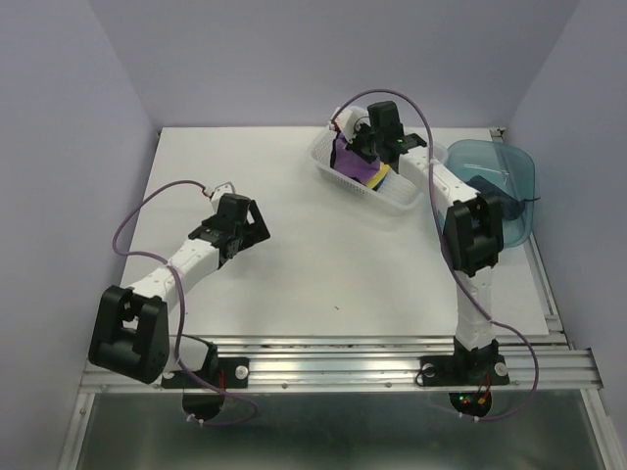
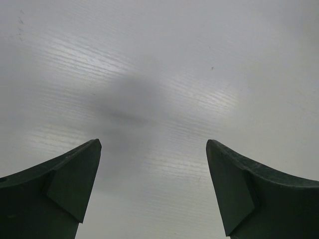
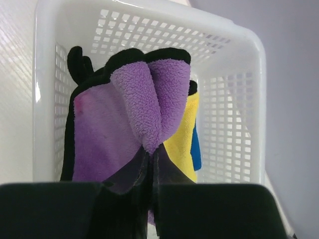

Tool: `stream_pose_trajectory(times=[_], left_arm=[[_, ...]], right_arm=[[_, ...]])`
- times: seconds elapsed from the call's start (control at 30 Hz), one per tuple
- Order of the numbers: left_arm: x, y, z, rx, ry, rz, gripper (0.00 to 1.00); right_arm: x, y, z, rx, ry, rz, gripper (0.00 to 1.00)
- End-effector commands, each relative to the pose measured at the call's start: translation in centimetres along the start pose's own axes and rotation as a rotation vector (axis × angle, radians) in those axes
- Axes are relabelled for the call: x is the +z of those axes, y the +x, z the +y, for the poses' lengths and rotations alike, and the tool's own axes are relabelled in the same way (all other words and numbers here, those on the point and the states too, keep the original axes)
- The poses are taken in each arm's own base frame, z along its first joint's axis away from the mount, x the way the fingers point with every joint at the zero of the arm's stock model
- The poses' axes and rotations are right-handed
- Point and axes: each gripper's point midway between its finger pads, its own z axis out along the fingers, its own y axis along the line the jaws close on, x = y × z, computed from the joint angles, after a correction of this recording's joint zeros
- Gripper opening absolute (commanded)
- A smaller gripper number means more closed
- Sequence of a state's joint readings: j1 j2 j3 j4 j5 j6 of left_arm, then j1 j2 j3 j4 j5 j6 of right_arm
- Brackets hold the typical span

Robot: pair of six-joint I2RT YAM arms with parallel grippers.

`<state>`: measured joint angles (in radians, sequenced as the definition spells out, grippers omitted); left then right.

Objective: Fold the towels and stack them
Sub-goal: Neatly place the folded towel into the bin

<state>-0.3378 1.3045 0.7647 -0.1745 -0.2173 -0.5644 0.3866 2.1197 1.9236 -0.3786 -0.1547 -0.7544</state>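
The purple towel is already inside the basket's sides, so my right gripper needs to go down next toward the yellow towel (image 1: 377,177) (image 3: 182,144) beside it and let go of the pinched fold of the purple towel there.
A purple towel (image 3: 109,129) with a black edge stands bunched in the white slotted basket (image 3: 249,99), and my right gripper (image 3: 153,154) is shut on a pinched fold of it. Behind it lie a yellow towel (image 3: 182,144) and a bright blue towel (image 3: 196,147). From above, the right gripper (image 1: 364,147) sits over the purple towel (image 1: 346,157) in the basket (image 1: 392,201) at the back right. My left gripper (image 1: 250,230) hangs open over the bare white table left of centre, and its fingers (image 2: 75,179) have nothing between them.
A translucent teal bin (image 1: 514,166) stands right of the basket with a dark cloth (image 1: 485,184) in it, partly behind the right arm. The white table sheet (image 1: 323,264) ends at a metal rail along the near edge. Walls close the back and both sides.
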Motion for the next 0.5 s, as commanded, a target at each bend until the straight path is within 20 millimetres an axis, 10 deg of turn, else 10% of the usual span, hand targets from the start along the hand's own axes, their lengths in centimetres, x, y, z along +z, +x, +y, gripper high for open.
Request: stream_pose_trajectory(times=[0.0,0.47], left_arm=[[0.1,-2.3,-1.0,-0.003,0.021,-0.051,0.99],[2.1,-1.9,-1.0,0.005,0.005,-0.004,0.99]], right_arm=[[-0.1,-2.6,-2.3,0.007,0.006,-0.097,0.01],[3.2,0.9,-3.8,0.090,0.030,-0.054,0.01]])
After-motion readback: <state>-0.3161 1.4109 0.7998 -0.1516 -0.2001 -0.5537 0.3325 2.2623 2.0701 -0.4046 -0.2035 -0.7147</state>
